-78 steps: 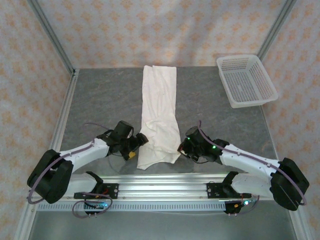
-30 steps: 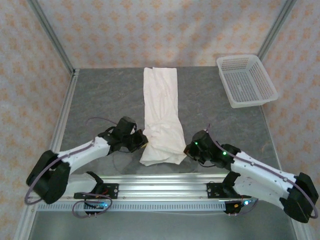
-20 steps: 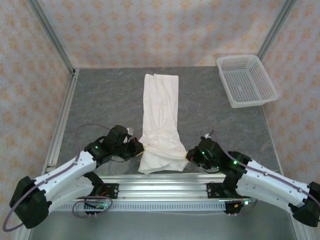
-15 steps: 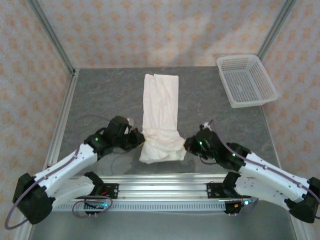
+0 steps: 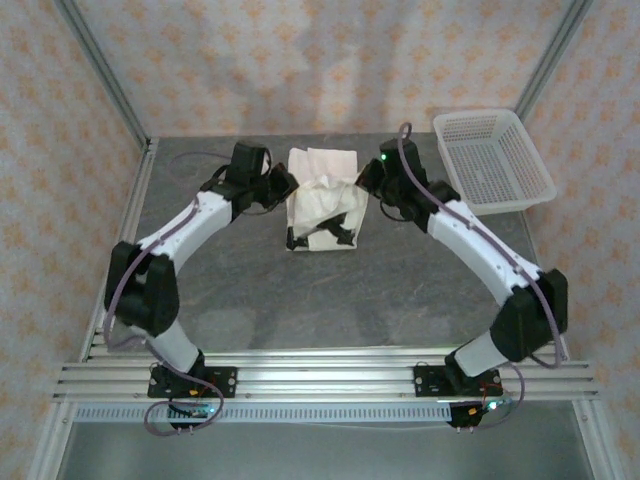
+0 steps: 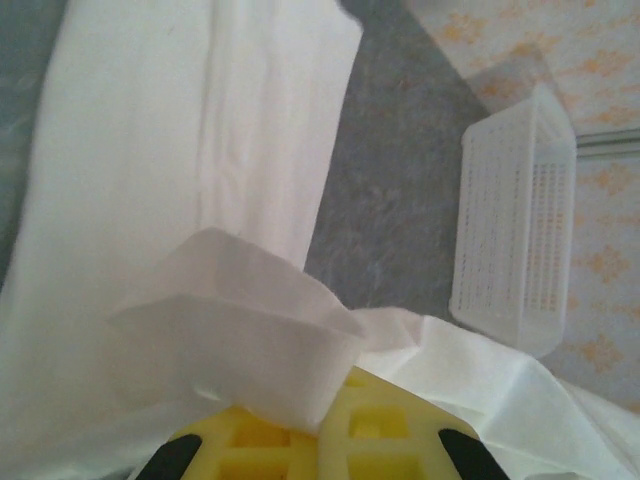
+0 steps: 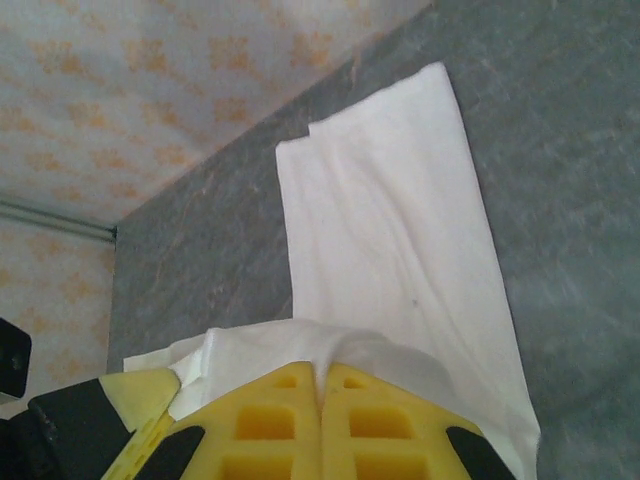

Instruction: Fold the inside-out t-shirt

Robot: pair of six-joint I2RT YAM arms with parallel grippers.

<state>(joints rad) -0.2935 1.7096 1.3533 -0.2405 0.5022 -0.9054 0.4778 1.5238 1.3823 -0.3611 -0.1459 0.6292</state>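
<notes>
My left gripper has its corner to carry. It will take that corner away from my base, then down toward the far end of the flat lower layer.
The inside-out t-shirt (image 5: 322, 205) is a white narrow strip at the far middle of the table, doubled over on itself. Its lifted end hangs between my two grippers. My left gripper (image 5: 285, 186) is shut on the left corner of that end, and cloth bunches over its yellow fingers (image 6: 400, 425). My right gripper (image 5: 368, 183) is shut on the right corner, with fabric pinched in the seam between its fingers (image 7: 270, 420). Below both wrists lies the flat lower layer of the shirt (image 6: 150, 150) (image 7: 390, 220). Folds of cloth hide the fingertips.
A white mesh basket (image 5: 493, 160) stands at the far right of the table, also seen from the left wrist (image 6: 515, 220). Grey tabletop (image 5: 330, 290) lies bare between the shirt and the arm bases. Patterned walls close the back and sides.
Both arms have swung from the near edge to the far part of the table, carrying the shirt's near end up and over the rest. The strip now looks about half as long.
</notes>
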